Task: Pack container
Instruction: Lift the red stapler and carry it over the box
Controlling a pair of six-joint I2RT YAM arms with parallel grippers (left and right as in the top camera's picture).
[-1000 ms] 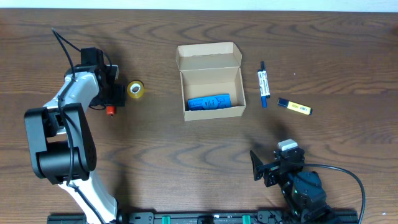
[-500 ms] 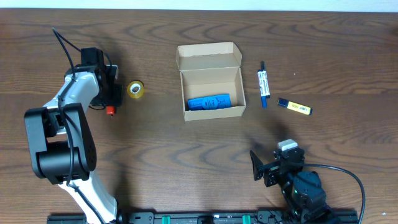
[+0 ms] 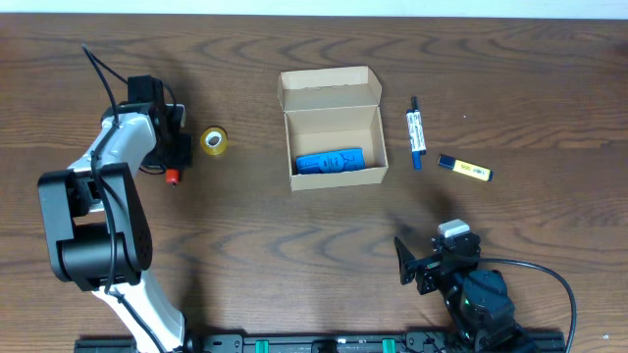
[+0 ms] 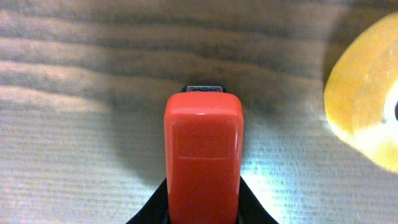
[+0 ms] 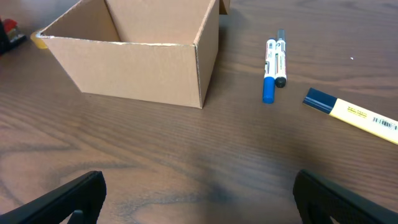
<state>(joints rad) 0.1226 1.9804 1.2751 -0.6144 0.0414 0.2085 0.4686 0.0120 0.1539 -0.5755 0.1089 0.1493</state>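
Observation:
The left gripper will next move up and across, then down beside the blue item and let go, since the bare bottom of the box is to its right in the overhead view.
The container (image 3: 337, 179) is a tan cardboard box, standing open at the table's middle with its flap lid (image 3: 329, 88) folded back. A blue item (image 3: 330, 161) lies inside. My left gripper (image 3: 177, 162) is far to its left, beside a yellow tape roll (image 3: 214, 141). In the left wrist view the left gripper (image 4: 202, 211) is shut on a small red object (image 4: 203, 149), with the tape roll (image 4: 367, 106) at the right. My right gripper (image 3: 432, 253) rests open near the front edge, and its wrist view shows the right gripper (image 5: 199, 193) holding nothing, short of the container (image 5: 134, 62).
Right of the box lie a blue-and-white marker (image 3: 416, 131) and a yellow highlighter (image 3: 464, 169). The right wrist view shows the marker (image 5: 270, 62) next to a dark pen (image 5: 281, 59), with the highlighter (image 5: 357, 112) further right. Bare wood separates my right gripper from them.

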